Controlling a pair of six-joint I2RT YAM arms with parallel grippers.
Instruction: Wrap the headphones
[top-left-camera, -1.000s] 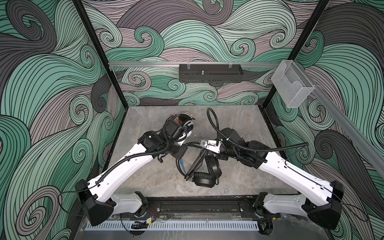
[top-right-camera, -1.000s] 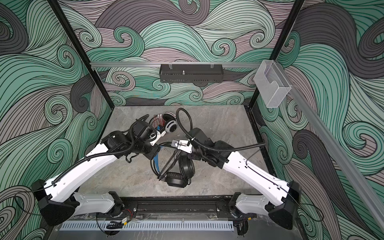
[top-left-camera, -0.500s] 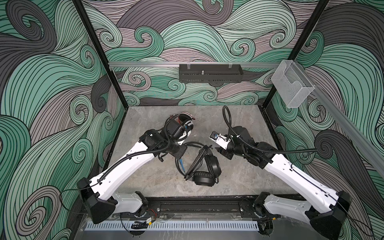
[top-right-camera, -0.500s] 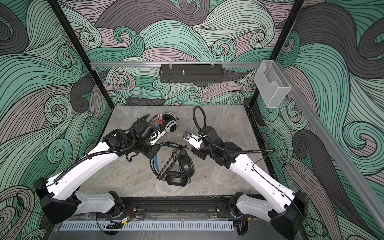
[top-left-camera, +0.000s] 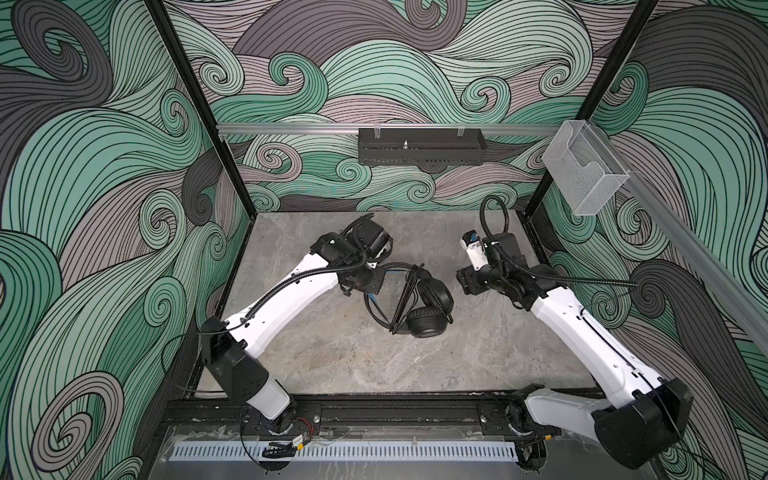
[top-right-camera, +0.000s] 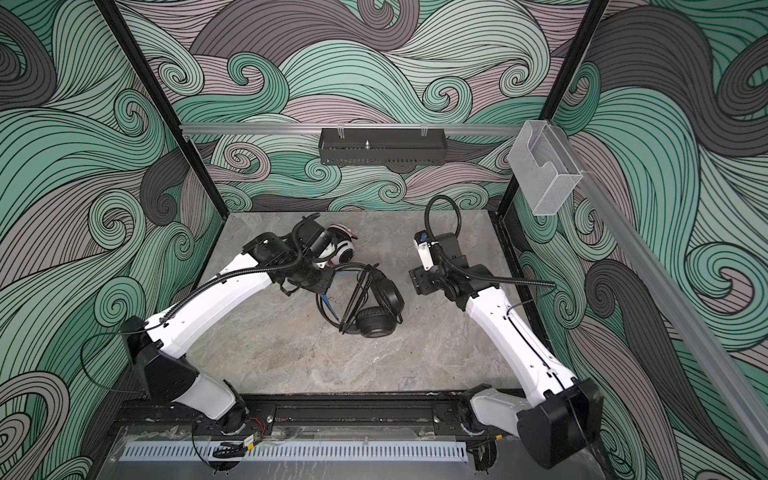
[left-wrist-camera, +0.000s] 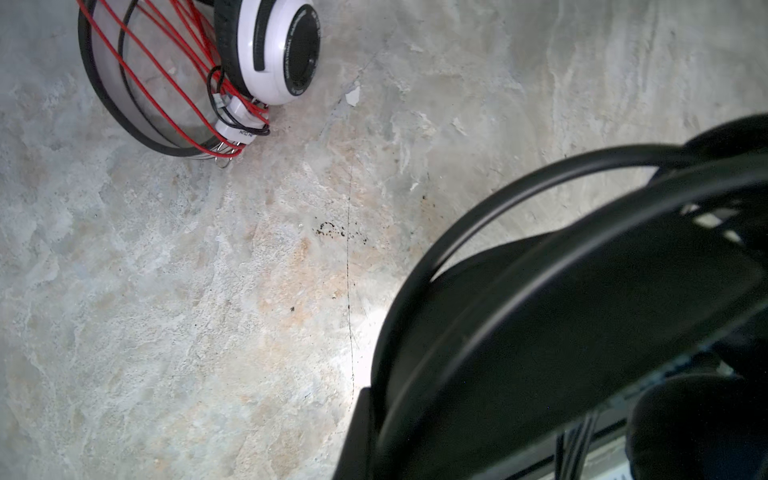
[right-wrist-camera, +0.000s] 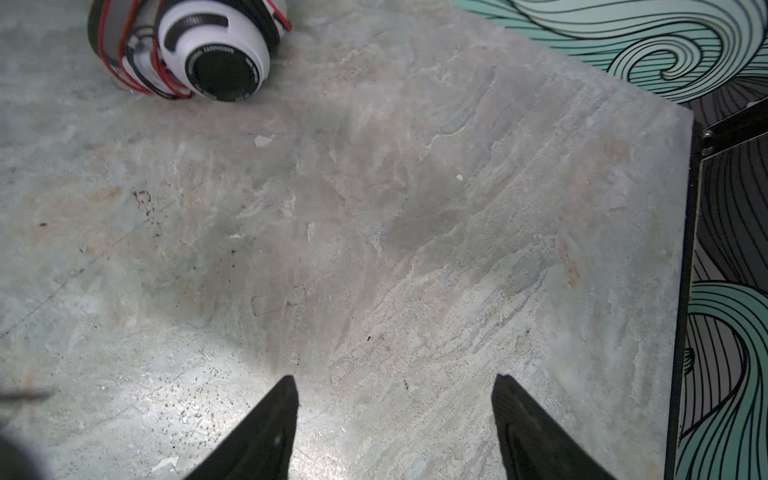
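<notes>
Next, my left gripper carries the headband and cord outward, lowers them onto clear tabletop beside the white headphones (top-right-camera: 343, 249), outward of and below the gripper, and releases them.
The black headphones (top-left-camera: 428, 309) (top-right-camera: 376, 309) lie mid-table in both top views, with the black cord (top-left-camera: 405, 297) running in several strands across the headband. My left gripper (top-left-camera: 371, 286) is shut on that headband, which fills the lower corner of the left wrist view (left-wrist-camera: 561, 332). The white headphones (top-right-camera: 343, 249) (left-wrist-camera: 270, 50), wound with a red cord (left-wrist-camera: 166, 70), lie farther back, behind the left arm, and also show in the right wrist view (right-wrist-camera: 216, 54). My right gripper (top-left-camera: 464, 281) (right-wrist-camera: 395, 380) stands open and empty to the right of the black pair, over bare table.
A black tray (top-left-camera: 419, 145) hangs on the back wall and a silver wire-mesh basket (top-left-camera: 582, 170) on the right rail. The table's right edge (right-wrist-camera: 688, 249) runs close beside the right gripper. A black rail (top-left-camera: 395, 409) borders the front.
The right gripper has opened and drawn back to the right, away from the black headphones and the cord. The left arm has moved a little.
</notes>
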